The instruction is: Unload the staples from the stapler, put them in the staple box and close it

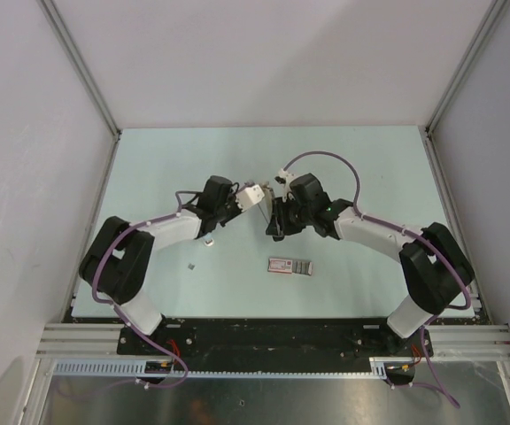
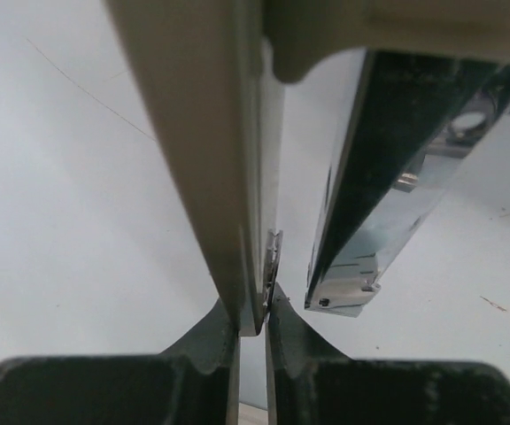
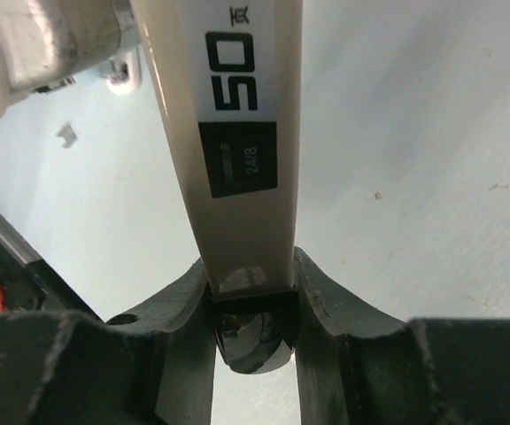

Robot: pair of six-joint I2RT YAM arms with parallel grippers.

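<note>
The right gripper moves outward and down next, lowers the stapler onto the bare tabletop below and outward, and releases it in that clear space.
The stapler (image 1: 255, 193) is held open in the air between both grippers, above the middle of the table. My left gripper (image 1: 240, 202) is shut on the thin edge of one cream arm (image 2: 211, 159); its fingertips (image 2: 215, 332) pinch that arm and a small metal strip. The silvery magazine arm with a dark inside (image 2: 388, 177) hangs free to the right. My right gripper (image 1: 275, 215) is shut on the cream arm marked "50" and "24/8" (image 3: 237, 133). A tiny dark grey bit (image 1: 190, 265) lies on the table; it also shows in the right wrist view (image 3: 65, 134).
A flat pink-labelled box (image 1: 290, 266) lies on the table in front of the grippers. The pale green table (image 1: 370, 168) is walled by white panels at the back and both sides. Black arm bases stand at the near edge.
</note>
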